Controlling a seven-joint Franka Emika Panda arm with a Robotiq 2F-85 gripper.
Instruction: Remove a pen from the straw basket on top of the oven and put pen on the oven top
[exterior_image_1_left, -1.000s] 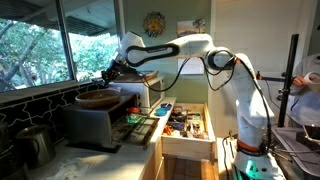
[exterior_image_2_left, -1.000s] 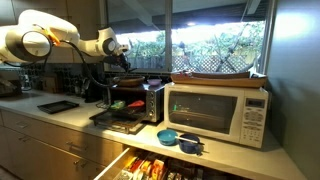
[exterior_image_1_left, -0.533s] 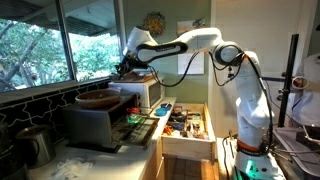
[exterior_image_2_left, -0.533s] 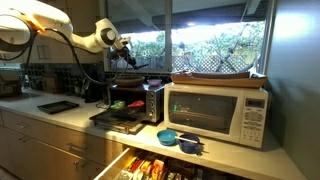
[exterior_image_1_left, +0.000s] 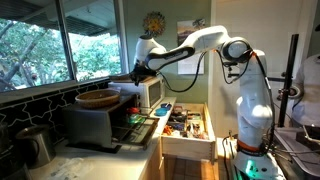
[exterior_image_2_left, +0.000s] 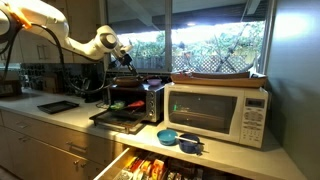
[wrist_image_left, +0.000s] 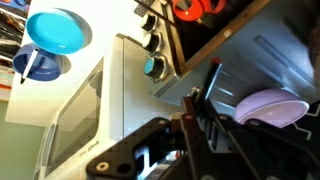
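Observation:
The pen (wrist_image_left: 211, 75) needs to go down and outward in my gripper to the bare oven top (wrist_image_left: 238, 73) beside the pink bowl and be released there, since that clear surface lies below it.
The straw basket (exterior_image_1_left: 98, 98) sits on top of the dark oven (exterior_image_1_left: 90, 126), whose front door hangs open. The oven also shows in an exterior view (exterior_image_2_left: 151, 101). My gripper (exterior_image_1_left: 138, 74) hovers above and beside the basket, over the oven's end nearest the white microwave (exterior_image_1_left: 152, 91). It also shows in an exterior view (exterior_image_2_left: 123, 59). In the wrist view the gripper (wrist_image_left: 200, 106) is shut, with a thin dark pen (wrist_image_left: 211, 75) sticking out between the fingers. The basket is mostly out of the wrist view, with only its edge showing at the upper right.
The white microwave (exterior_image_2_left: 216, 112) stands right beside the oven. Blue bowls (exterior_image_2_left: 175, 138) lie in front of it and show in the wrist view (wrist_image_left: 55, 30). A tray with colourful items (exterior_image_1_left: 138, 122) rests on the open door. An open drawer (exterior_image_1_left: 186, 124) juts out below.
My gripper has sunk a little and moved sideways toward the microwave, staying shut.

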